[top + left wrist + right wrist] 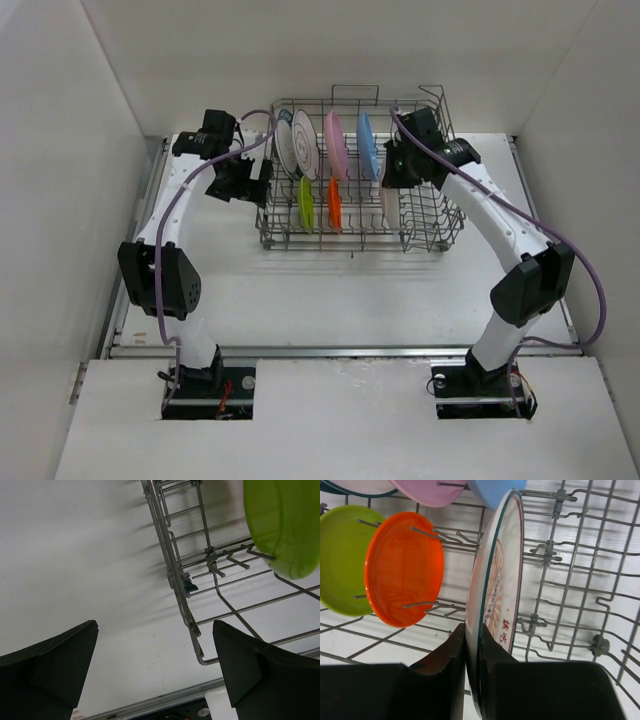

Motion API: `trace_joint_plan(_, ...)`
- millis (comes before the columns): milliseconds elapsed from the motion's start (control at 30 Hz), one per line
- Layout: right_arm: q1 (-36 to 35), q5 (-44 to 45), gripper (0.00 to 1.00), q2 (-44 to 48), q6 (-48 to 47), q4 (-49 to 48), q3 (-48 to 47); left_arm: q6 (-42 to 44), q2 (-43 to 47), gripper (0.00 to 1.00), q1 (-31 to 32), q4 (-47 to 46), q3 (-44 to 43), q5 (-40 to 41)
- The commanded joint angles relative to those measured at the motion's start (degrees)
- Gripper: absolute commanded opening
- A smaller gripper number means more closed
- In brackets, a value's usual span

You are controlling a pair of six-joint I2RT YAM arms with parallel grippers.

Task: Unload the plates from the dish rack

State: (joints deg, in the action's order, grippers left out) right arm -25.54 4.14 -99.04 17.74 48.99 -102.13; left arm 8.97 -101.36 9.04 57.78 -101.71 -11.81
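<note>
My right gripper lifts past the rack's wires next, comes back, turns and lowers the plate onto the table on the rack's near side, because it is bare there.
The grey wire dish rack (430,225) stands at the back middle of the table. Its back row holds two white patterned plates (296,145), a pink plate (335,143) and a blue plate (367,143). Its front row holds a lime green plate (306,203) and an orange plate (334,205). My right gripper (392,182) is inside the rack, shut on the rim of an upright green-rimmed sunburst plate (504,575); the right gripper (480,642) pinches its near edge. My left gripper (155,665) is open and empty, outside the rack's left wall (172,565), near the lime green plate (282,525).
The right wrist view shows the orange plate (405,570) and the lime green plate (340,560) left of the held plate, and the pink (427,490) and blue (495,490) plates behind it. Upright tines (547,555) stand to its right. White walls enclose the table.
</note>
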Motion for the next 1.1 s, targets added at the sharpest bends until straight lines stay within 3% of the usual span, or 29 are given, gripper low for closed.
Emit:
trace_joint_plan(0,-1.71,8.68,0.00,6.06,-5.26,-5.84,-12.20,-0.97,4.07,0.98,0.19,-0.56,-1.64,-0.75)
trace_joint_plan(200,-9.51,14.57,0.00,12.29,-6.31,-5.84,-16.44,-0.45,5.21,0.99,0.19,-0.03,-2.79,1.53)
trace_joint_plan(333,-18.74,18.80,0.00,18.26,-9.29,-5.93,-10.39,-0.45,6.35,0.99,0.71,-0.03,-2.79,1.53)
trace_joint_plan(467,-30.24,19.32,0.00,20.29,-9.91,2.91,-3.18,-0.97,6.35,0.99,0.72,-0.03,-4.63,1.53)
trace_joint_plan(600,-46.74,20.90,0.00,13.37,-3.08,17.42,-0.35,-0.97,6.97,0.99,0.72,1.19,-6.13,0.92)
trace_joint_plan(733,-57.13,25.20,0.00,2.57,5.89,25.09,3.49,0.25,7.49,0.99,0.72,3.04,-7.71,0.92)
trace_joint_plan(900,-59.27,39.43,0.00,-7.46,20.55,30.27,2.29,1.31,8.63,0.99,3.26,3.57,-6.93,2.23)
trace_joint_plan(1067,-58.05,40.42,0.00,-14.06,26.11,29.76,0.96,2.45,11.79,0.99,4.41,3.57,-4.72,2.76)
